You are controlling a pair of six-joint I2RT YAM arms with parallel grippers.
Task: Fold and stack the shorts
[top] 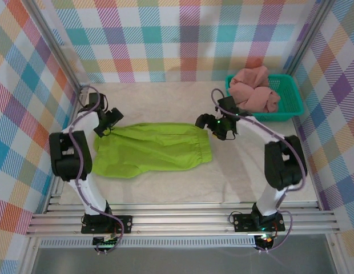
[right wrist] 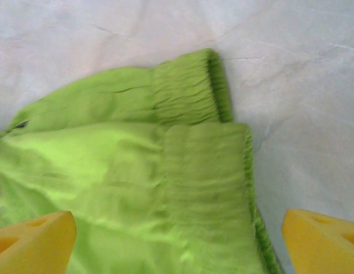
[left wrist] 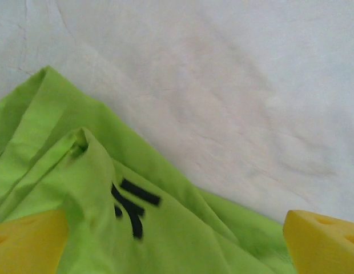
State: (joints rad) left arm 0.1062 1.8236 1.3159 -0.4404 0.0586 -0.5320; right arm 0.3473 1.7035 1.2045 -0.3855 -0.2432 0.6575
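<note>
Next, my right gripper lowers from over the shorts' far corner back onto the middle of the elastic waistband [top: 205, 146], below it and nearer my base.
The lime green shorts [top: 151, 149] lie flat in the middle of the table, folded lengthwise, with the gathered waist on the right. My left gripper [top: 107, 127] hovers over their far left corner. In the left wrist view its yellow fingertips [left wrist: 28, 242] stand wide apart above green fabric [left wrist: 182, 228] with a black mark, gripping nothing. My right gripper [top: 209, 123] hangs over the waist's far corner. Its fingertips [right wrist: 322, 240] are spread open over the elastic band [right wrist: 205, 165]. The salmon pink shorts [top: 254, 88] sit bunched in the basket.
The teal mesh basket [top: 291, 108] stands at the back right against the checked wall. A pale cloth covers the table [top: 245, 177]. Metal rails run along the near edge by the arm bases.
</note>
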